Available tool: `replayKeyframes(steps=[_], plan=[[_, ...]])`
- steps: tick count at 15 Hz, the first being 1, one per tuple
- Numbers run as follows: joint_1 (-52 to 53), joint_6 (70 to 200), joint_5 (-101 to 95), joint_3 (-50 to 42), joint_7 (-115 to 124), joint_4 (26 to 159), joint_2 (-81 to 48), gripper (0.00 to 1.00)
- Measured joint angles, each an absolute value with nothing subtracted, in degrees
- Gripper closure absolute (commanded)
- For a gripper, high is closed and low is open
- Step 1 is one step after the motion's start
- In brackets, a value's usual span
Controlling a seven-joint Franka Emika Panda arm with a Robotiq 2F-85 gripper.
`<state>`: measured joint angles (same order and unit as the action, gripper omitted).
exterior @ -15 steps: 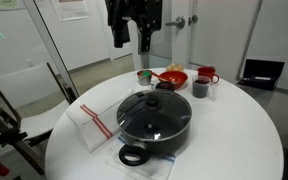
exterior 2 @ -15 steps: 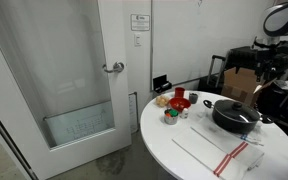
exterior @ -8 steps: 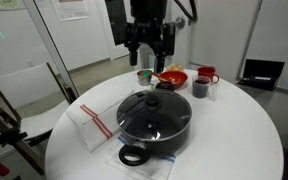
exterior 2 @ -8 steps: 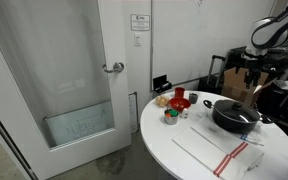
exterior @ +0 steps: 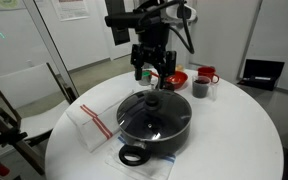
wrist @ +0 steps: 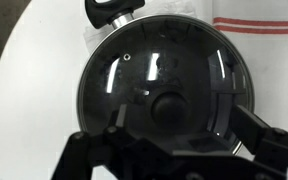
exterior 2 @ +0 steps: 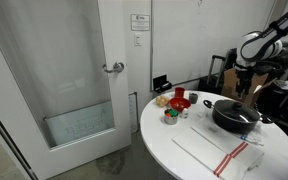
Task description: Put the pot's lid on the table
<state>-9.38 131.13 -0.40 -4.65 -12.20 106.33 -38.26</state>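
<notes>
Next, my gripper moves down toward the lid until its spread fingers are on either side of the black knob (exterior: 152, 100) (wrist: 169, 103), still below them now, and closes.
The wide black pot (exterior: 154, 128) stands on the round white table (exterior: 234, 140), toward its front. The glass lid (exterior: 154, 112) with a black centre knob (exterior: 152, 100) sits closed on it. Both show in an exterior view, the pot (exterior 2: 236, 118) on the table (exterior 2: 189, 150). My gripper (exterior: 154, 72) hangs open and empty a little above the lid, also seen in an exterior view (exterior 2: 246, 92). In the wrist view the lid (wrist: 134, 70) fills the frame, the knob (wrist: 169, 103) lies between my spread fingers, and one pot handle (wrist: 112, 10) is at the top.
Behind the pot stand a red bowl (exterior: 174, 78), a red mug (exterior: 206, 74), a dark cup (exterior: 200, 88) and a small cup (exterior: 142, 76). A white towel with red stripes (exterior: 92, 124) lies beside the pot. A chair (exterior: 29, 95) stands by the table.
My gripper has come down from high above the table and moved over the pot, and now hangs just above the lid's knob. The pot and lid have not moved.
</notes>
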Motion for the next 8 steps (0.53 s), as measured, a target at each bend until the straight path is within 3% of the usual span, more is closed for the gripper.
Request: replayKeyframes(steps=[8], plan=[[-9.37,131.14,-0.41,-4.46,-12.15,102.02,-44.66,0.00]])
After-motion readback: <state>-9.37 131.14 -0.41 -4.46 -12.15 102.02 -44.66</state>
